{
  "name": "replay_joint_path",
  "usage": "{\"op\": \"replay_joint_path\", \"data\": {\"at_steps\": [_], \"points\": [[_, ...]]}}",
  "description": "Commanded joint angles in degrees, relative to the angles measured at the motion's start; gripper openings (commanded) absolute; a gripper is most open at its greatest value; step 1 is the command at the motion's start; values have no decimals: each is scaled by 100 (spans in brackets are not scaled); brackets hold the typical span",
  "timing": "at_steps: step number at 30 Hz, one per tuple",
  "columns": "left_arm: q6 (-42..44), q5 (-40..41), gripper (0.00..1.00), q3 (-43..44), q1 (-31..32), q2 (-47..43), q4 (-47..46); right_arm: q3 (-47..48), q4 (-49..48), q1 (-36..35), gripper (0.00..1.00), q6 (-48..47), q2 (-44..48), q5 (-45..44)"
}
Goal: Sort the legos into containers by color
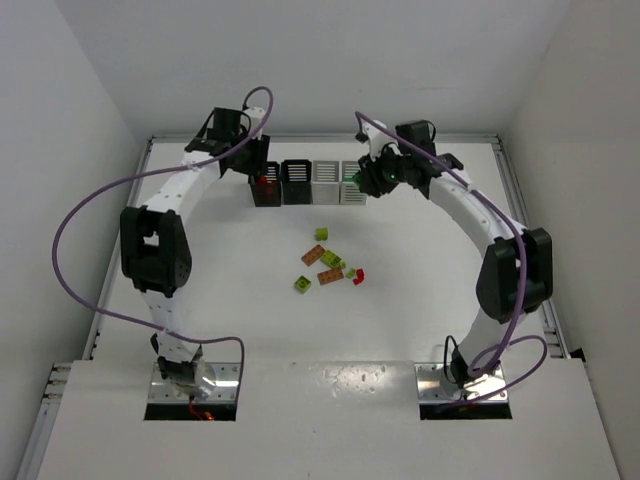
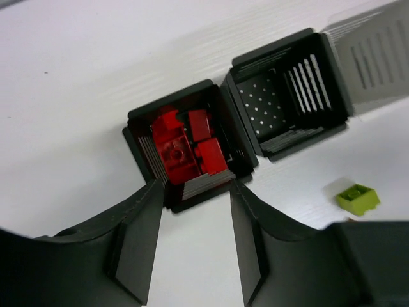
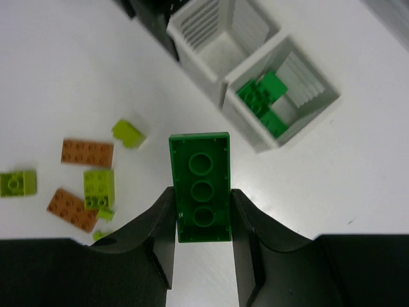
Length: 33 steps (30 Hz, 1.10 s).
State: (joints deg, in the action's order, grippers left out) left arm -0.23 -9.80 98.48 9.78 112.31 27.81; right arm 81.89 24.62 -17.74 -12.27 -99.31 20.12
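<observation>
I will move my right gripper outward and down next, so it can open over the white bin just beyond my lego (image 1: 353, 184) (image 3: 279, 99), which already has green ones in it.
Four containers stand in a row at the back: two black (image 1: 267, 187) (image 1: 297, 182) and two white (image 1: 327, 183) (image 1: 352, 190). My left gripper (image 2: 195, 192) hangs open and empty over the near edge of a black bin (image 2: 136, 137) holding red legos (image 2: 182, 144). The black bin beside it (image 2: 307, 80) is empty. My right gripper (image 3: 202, 204) is shut on a dark green lego plate (image 3: 200, 166), underside showing, a little short of the white bin (image 3: 305, 80) that holds green legos (image 3: 262, 96). The other white bin (image 3: 201, 25) is empty.
Loose legos lie mid-table: yellow-green ones (image 1: 321, 234) (image 3: 99, 187), orange-tan plates (image 1: 313, 255) (image 3: 87, 152) and a red piece (image 1: 359, 276). A yellow-green brick (image 2: 358, 198) sits near the black bins. White walls close the table on three sides.
</observation>
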Motion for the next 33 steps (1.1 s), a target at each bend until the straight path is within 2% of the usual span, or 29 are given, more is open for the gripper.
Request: {"op": "replay_joint_path", "data": {"at_steps": [1,10,14,17,20,21,24,30,33], "points": [[67,-101,52,-231,41,-1157,-136,678,-274,16,14,287,-431,-96],[172,-233,53,-1612,41,-2678,-84,2093,-343,16,15,348,-1732,-210],[295,-425,62,-1797,41,-3101,-83,2358,-344,16,19,401,-2127,-315],[348,-628,65,-1920,41,-3285,-31,2428,-344,16,22,348,-2251,-429],[400,-760,68,-2042,41,-3408,-30,2428,-405,16,33,348,-2304,-544],[401,-908,70,-2043,41,-3409,-30,2428,-406,16,42,348,-2304,-544],[454,-1206,71,-2271,41,-3523,22,2498,-467,16,58,348,-2356,-597],[980,-1516,71,-2807,541,-3830,22,2499,-520,16,68,585,-2243,-615],[1113,-1454,69,-3053,1156,-3900,22,2499,-520,16,69,936,-1918,-457]]}}
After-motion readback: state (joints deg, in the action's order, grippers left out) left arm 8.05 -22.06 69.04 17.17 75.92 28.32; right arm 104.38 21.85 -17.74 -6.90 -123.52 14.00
